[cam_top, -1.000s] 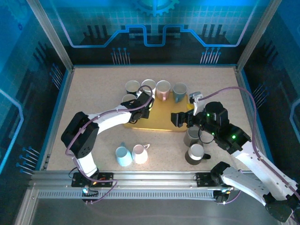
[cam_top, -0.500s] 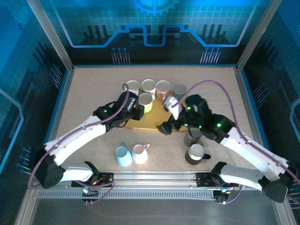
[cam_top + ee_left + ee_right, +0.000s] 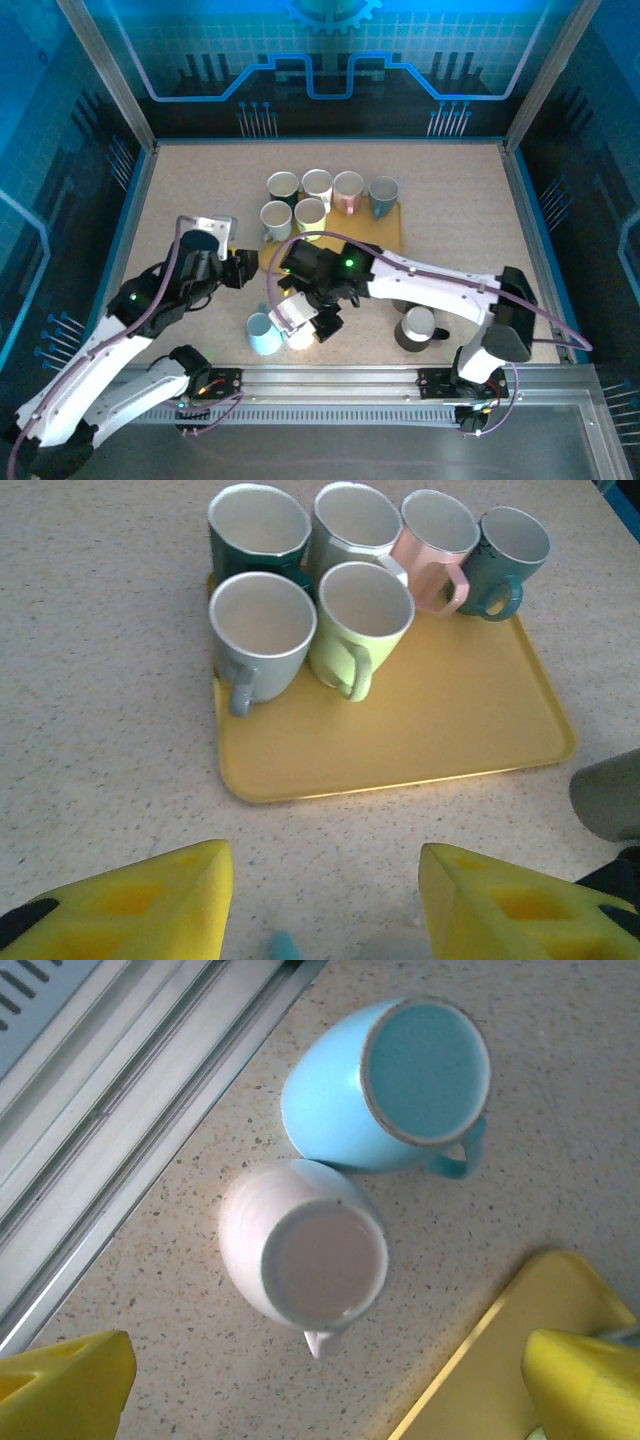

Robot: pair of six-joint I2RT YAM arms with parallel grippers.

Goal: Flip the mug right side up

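The open gap of the robot's right gripper spans the mug, so the right gripper will go down next with its fingers on either side of the white mug's body, which stands below.
Two mugs stand upside down near the table's front edge, touching: a light blue mug and a white mug. My right gripper hovers open just above the white mug, its yellow fingers wide apart and holding nothing. My left gripper is open and empty over bare table, left of the yellow tray. A sliver of the light blue mug shows below it.
Several upright mugs, among them a pale green mug and a grey-blue mug, fill the tray's far end. A dark mug and a grey mug stand right of the tray. The metal front rail runs close beside the upside-down mugs.
My left arm pulled back left off the tray, its jaws opening, leaving the green mug upright there. My right arm swung left across the tray to above the white mug.
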